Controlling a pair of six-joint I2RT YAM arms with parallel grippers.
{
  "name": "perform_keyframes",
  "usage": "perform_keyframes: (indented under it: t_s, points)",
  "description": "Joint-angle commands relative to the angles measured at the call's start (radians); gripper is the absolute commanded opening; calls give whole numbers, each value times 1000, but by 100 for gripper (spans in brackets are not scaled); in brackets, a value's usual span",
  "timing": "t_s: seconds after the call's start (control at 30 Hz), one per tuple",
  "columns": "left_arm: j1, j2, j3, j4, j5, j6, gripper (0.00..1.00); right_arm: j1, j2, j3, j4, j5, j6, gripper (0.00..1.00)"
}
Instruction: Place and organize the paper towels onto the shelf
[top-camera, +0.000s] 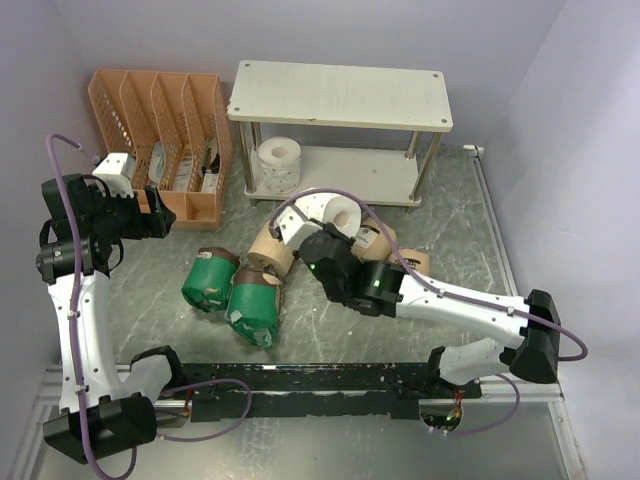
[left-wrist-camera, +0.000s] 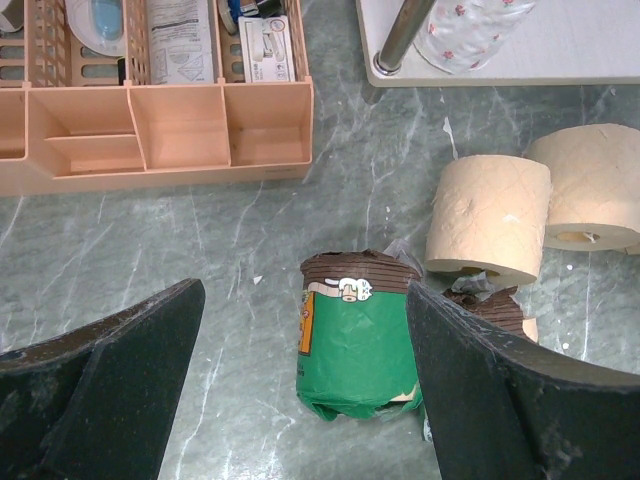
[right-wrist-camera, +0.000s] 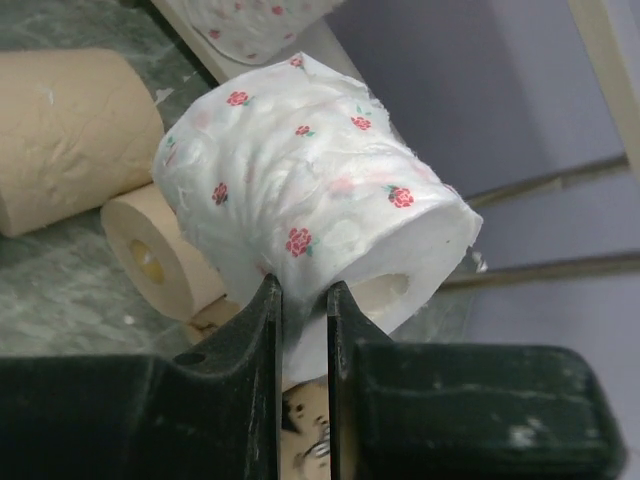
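The robot's right gripper should next move the white roll outward under the shelf's top and then onto the lower board (top-camera: 335, 174) beside the standing roll, where there is free space.
My right gripper (top-camera: 322, 238) is shut on the loose wrapper of a white roll with red flower print (top-camera: 337, 213), and in the right wrist view (right-wrist-camera: 303, 290) it holds that roll (right-wrist-camera: 310, 200) off the table. Another white roll (top-camera: 278, 160) stands on the lower board of the shelf (top-camera: 340, 92). Two green-wrapped rolls (top-camera: 210, 280) (top-camera: 255, 312) and tan rolls (top-camera: 272, 248) (top-camera: 378, 240) lie on the table. My left gripper (top-camera: 163, 220) is open and empty beside the organizer. In the left wrist view (left-wrist-camera: 300, 300) it is above a green roll (left-wrist-camera: 355, 350).
An orange slotted organizer (top-camera: 160, 135) with papers stands at the back left, close to my left gripper; it also shows in the left wrist view (left-wrist-camera: 150, 130). Two bare tan rolls (left-wrist-camera: 490, 220) (left-wrist-camera: 595, 190) lie in front of the shelf's metal leg (left-wrist-camera: 400, 35). Walls close in both sides.
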Motion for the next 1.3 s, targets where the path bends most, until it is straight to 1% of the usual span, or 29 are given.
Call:
perform_keyframes:
  t_s: [0.0, 0.1, 0.23, 0.3, 0.43, 0.5, 0.63, 0.8, 1.07, 1.27]
  points:
    - [11, -8, -1, -4, 12, 8, 94, -100, -28, 73, 17, -282, -348, 0]
    - [11, -8, 0, -3, 16, 8, 93, -195, 7, 121, -6, -420, -457, 0]
    - [11, -12, -1, -3, 14, 7, 94, -340, 78, 212, -54, -611, -564, 0]
    - [11, -12, -3, -3, 11, 6, 94, -393, 121, 258, -85, -696, -619, 0]
    - [11, -19, -9, -3, 6, 7, 94, -486, 210, 364, -170, -811, -712, 0]
    - [10, -23, -11, -2, 1, 7, 94, -517, 263, 425, -229, -844, -766, 0]
    - [11, -27, -15, 3, -1, 7, 94, -557, 349, 492, -276, -857, -832, 0]
    - [10, -19, -13, 1, -6, 6, 94, -573, 460, 558, -313, -819, -897, 0]
    - [10, -16, -16, 5, -13, 8, 94, -587, 551, 612, -270, -807, -945, 0]
    - [11, -10, -16, 6, -23, 9, 93, -587, 584, 603, -158, -776, -987, 0]
